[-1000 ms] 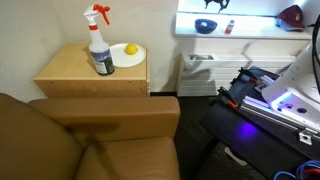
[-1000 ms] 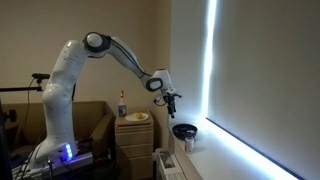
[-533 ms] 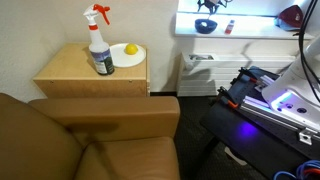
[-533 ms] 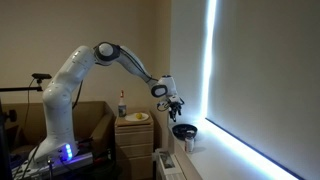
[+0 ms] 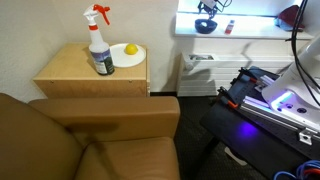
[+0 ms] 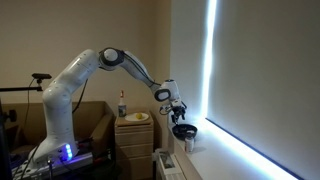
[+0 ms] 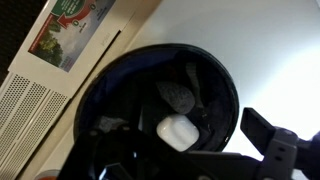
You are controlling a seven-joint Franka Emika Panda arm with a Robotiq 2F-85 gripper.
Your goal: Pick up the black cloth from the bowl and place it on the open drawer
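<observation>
My open gripper should lower onto the bowl's crumpled black cloth.
A black bowl stands on a white ledge and fills the wrist view. A dark grey cloth lies crumpled inside it, beside a small white object. My gripper is open just above the bowl, with one finger at the right and the other in shadow at the left. In both exterior views the gripper hangs right over the bowl. A wooden drawer cabinet stands apart from the ledge. No open drawer shows.
A spray bottle and a white plate with a yellow fruit stand on the cabinet. A brown sofa fills the foreground. A white vent unit sits under the ledge. A bright window backs the ledge.
The arm has reached further out and down, and the gripper has dropped from above the ledge to just over the bowl.
</observation>
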